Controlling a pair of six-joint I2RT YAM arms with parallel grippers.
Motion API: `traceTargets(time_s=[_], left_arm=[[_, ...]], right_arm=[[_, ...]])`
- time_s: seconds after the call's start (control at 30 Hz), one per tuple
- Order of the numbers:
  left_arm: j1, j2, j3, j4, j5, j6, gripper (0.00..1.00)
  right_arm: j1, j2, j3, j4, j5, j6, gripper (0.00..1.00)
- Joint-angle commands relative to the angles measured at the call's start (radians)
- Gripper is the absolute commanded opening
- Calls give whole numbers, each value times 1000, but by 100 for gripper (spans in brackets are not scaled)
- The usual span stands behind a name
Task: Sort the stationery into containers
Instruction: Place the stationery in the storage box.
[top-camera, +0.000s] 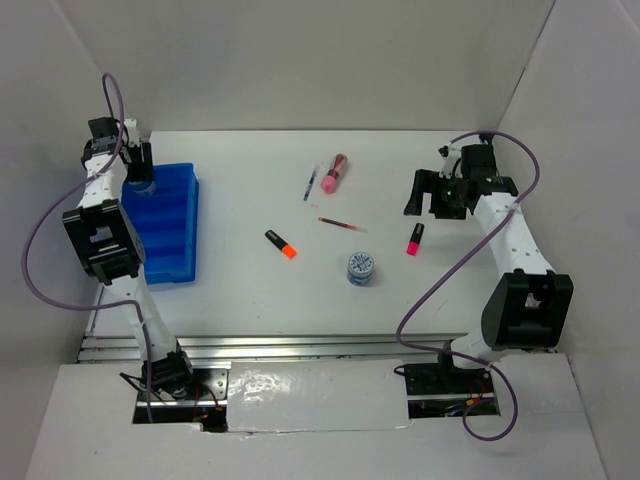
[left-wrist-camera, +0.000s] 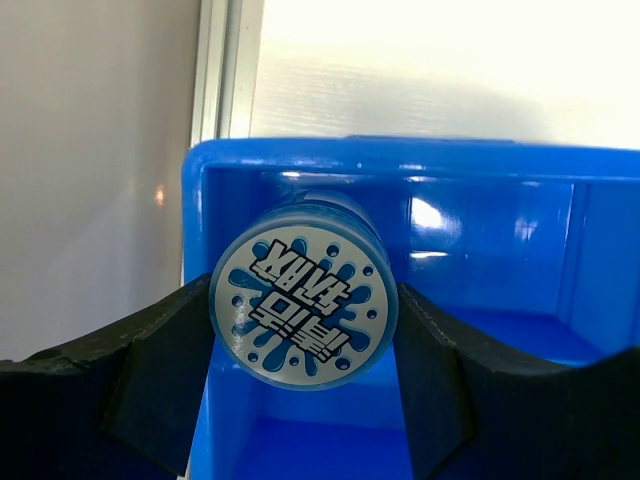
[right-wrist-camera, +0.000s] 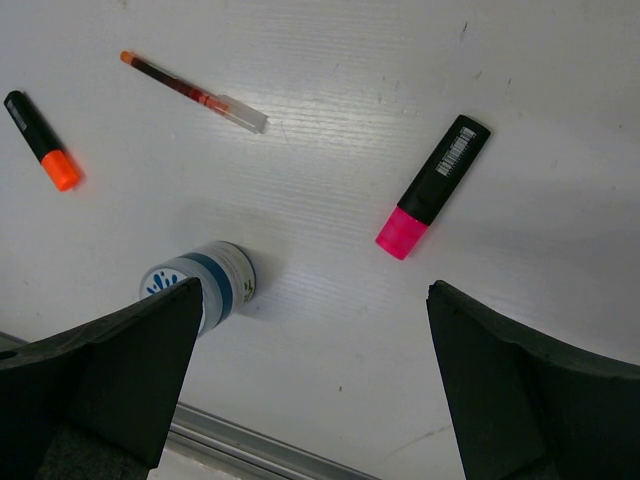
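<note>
The left gripper moves down into the wall-side corner of the far end compartment (left-wrist-camera: 238, 208) next and releases the round lidded jar, which already hangs over that open space.
My left gripper (top-camera: 140, 168) is shut on a round blue-white lidded jar (left-wrist-camera: 303, 302) and holds it over the far end compartment of the bright blue tray (left-wrist-camera: 480, 165), which also shows in the top view (top-camera: 170, 235). My right gripper (right-wrist-camera: 315, 370) is open and empty above the table, at the right in the top view (top-camera: 432, 200). Below it lie a second lidded jar (right-wrist-camera: 210, 283), a black-pink highlighter (right-wrist-camera: 432, 187), a red pen (right-wrist-camera: 195, 92) and a black-orange highlighter (right-wrist-camera: 40, 140). A blue pen (top-camera: 310, 184) and a chunky pink marker (top-camera: 334, 172) lie farther back.
White walls close in the table on the left, back and right. A metal rail (top-camera: 300, 348) runs along the near table edge. The tray stands close to the left wall.
</note>
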Motion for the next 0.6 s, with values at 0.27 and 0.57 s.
traceTargets(time_s=[0.27, 0.57], left_arm=[[-29, 50, 98, 65, -116, 35, 15], [-28, 68, 97, 43, -128, 36, 30]], right_arm=[[11, 12, 35, -21, -4, -13, 100], [11, 10, 32, -22, 0, -13, 100]])
